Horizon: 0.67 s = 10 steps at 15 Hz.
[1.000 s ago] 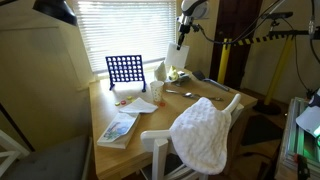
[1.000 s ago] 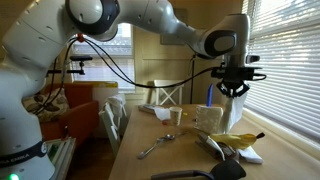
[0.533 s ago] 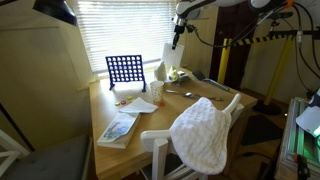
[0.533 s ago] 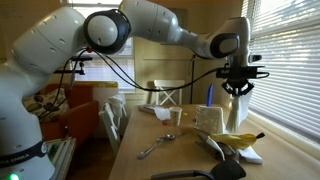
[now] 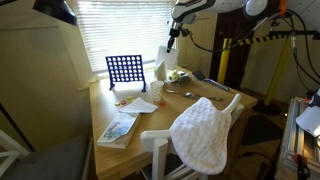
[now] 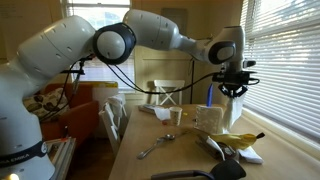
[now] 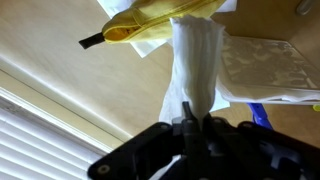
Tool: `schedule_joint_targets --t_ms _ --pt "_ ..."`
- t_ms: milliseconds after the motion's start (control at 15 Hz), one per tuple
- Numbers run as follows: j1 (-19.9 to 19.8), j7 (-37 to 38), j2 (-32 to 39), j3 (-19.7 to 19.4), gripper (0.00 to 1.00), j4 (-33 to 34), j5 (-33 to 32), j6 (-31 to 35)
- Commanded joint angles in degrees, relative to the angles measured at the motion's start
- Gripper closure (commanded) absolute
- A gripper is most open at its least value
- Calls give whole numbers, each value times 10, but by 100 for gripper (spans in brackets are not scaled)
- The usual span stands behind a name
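My gripper holds the napkin. Next, it will carry the napkin down away from the banana, over the clear plastic container (image 7: 264, 66), and then open.
My gripper (image 7: 190, 125) is shut on the top of a white napkin (image 7: 195, 70), which hangs limp below it. In both exterior views the gripper (image 5: 172, 31) (image 6: 233, 89) is high above the far end of the wooden table, the napkin (image 5: 162, 60) (image 6: 232, 108) dangling from it. Under it lies a yellow banana (image 7: 160, 20) (image 6: 236, 140) (image 5: 175, 74) on white paper. A metal kitchen tool (image 7: 265, 65) (image 6: 205, 118) lies beside the banana.
A blue grid game frame (image 5: 125, 69) stands by the window blinds. A white cup (image 5: 156, 91) (image 6: 178, 117), a metal spoon (image 6: 155, 148) and a book (image 5: 118, 128) lie on the table (image 5: 150, 120). A white towel (image 5: 203, 132) drapes over a chair at the near side.
The arm has swung a little toward the blue frame, carrying the hanging napkin with it. The grip stays the same.
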Motion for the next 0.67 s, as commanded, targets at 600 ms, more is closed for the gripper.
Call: schedule_joint_targets --t_ms 600 --pt "62 9 61 7 98 53 -48 -104"
